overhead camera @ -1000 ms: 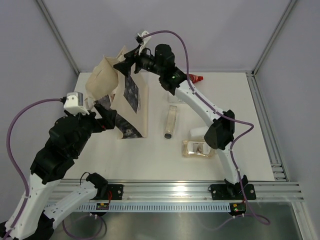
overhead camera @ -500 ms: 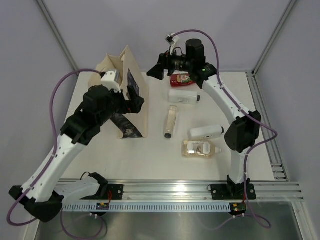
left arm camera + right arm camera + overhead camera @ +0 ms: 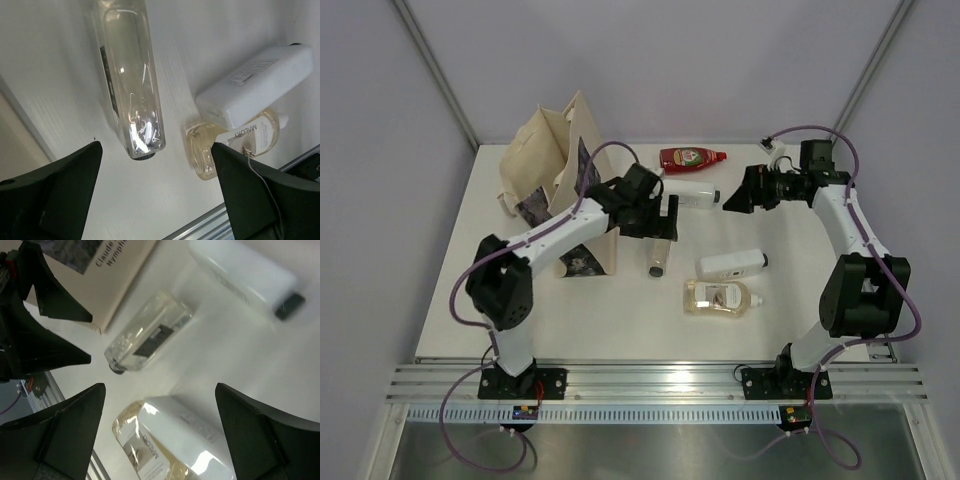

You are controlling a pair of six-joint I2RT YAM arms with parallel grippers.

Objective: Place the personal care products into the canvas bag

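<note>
The slim clear bottle (image 3: 658, 255) (image 3: 131, 80) lies flat on the tabletop below, so my left gripper needs to move down over it next until its open fingers are on both sides of the narrow body of the bottle.
The canvas bag (image 3: 558, 190) stands upright at the back left, its dark print facing the bottles. Five personal care products lie on the table to its right: a red bottle (image 3: 692, 158), a white bottle with a grey cap (image 3: 695, 195), a slim clear bottle (image 3: 658, 255), a white bottle (image 3: 732, 263) and a clear amber bottle (image 3: 720, 297). My left gripper (image 3: 664, 225) hangs open and empty over the slim clear bottle (image 3: 131, 80), with nothing between its jaws (image 3: 155, 150). My right gripper (image 3: 738, 197) is open and empty at the right, above the table, facing the white bottle (image 3: 185, 425) and the amber bottle (image 3: 140, 450).
The left gripper's black fingers (image 3: 50, 305) show beside the bag's bottom edge (image 3: 115, 275) in the right wrist view. The aluminium rail (image 3: 660, 385) runs along the near table edge. Cage posts stand at the back corners.
The left arm swung from beside the bag across to the slim clear bottle. The right arm left the bag's top, moved to the back right and opened wider.
</note>
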